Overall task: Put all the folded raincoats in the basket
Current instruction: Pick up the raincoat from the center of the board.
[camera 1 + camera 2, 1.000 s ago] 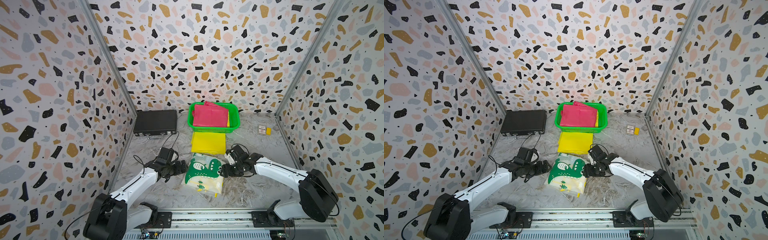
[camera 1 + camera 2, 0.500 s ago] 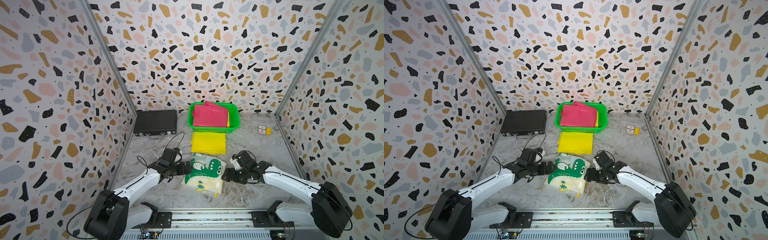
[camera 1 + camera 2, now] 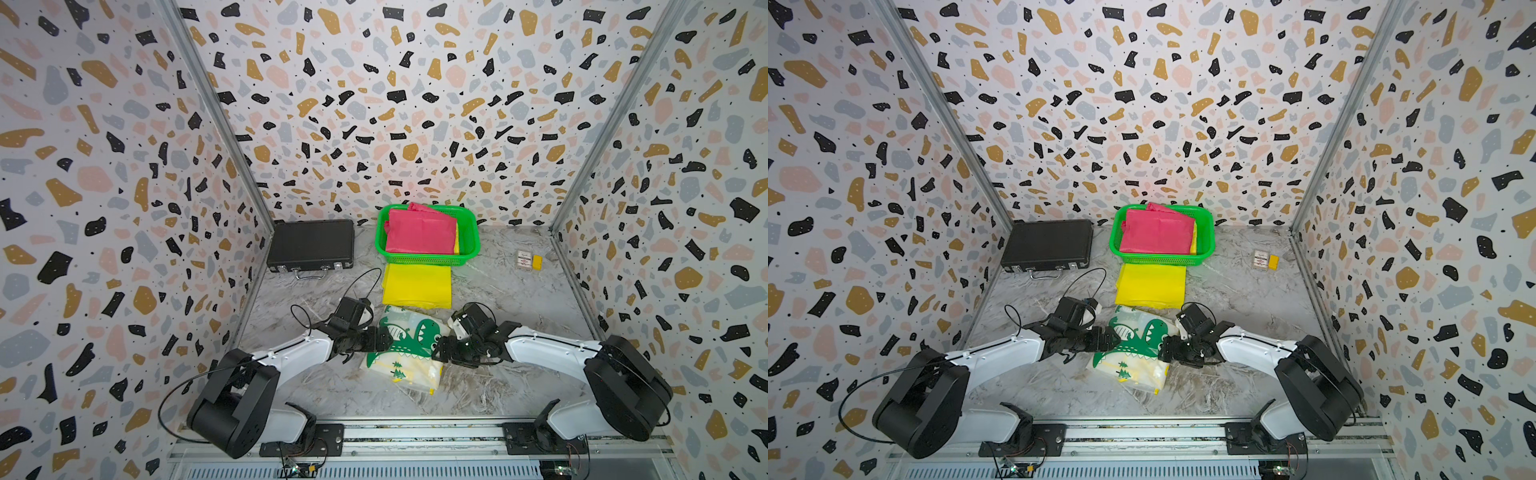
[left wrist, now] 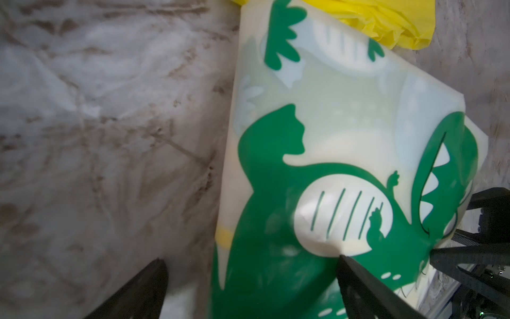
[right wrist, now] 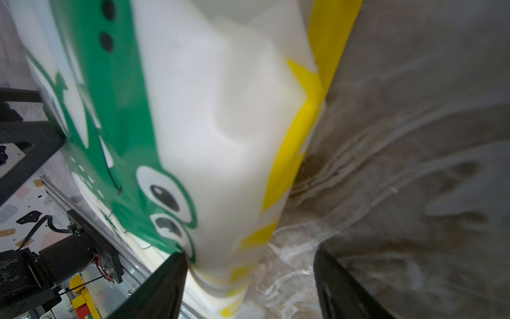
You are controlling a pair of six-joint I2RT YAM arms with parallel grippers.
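The raincoat's edge runs between the open fingers, so my left gripper needs to slide toward my right gripper and close on the green-printed side edge (image 4: 231, 289).
The folded raincoat (image 3: 409, 347) (image 3: 1138, 349), white with a green dinosaur print, lies flat near the front of the table. My left gripper (image 3: 384, 338) (image 4: 249, 262) is open at its left edge, one finger (image 4: 356, 279) over the print and one over the table. At the right edge my right gripper (image 3: 440, 351) (image 5: 249, 256) is open too, with the raincoat's yellow-trimmed corner (image 5: 220, 138) between its jaws, not pinched. The green basket (image 3: 424, 259) (image 3: 1158, 259) stands at the back wall, holding a pink folded sheet (image 3: 419, 230).
A yellow folded raincoat (image 3: 417, 286) lies between the basket and the dinosaur one. A flat black case (image 3: 311, 245) sits at the back left. A small card and a yellow block (image 3: 528, 261) lie at the back right. Patterned walls close three sides.
My left gripper has slid right onto the raincoat's left edge. The right gripper has moved forward and left to the right edge. The raincoat has stayed put.
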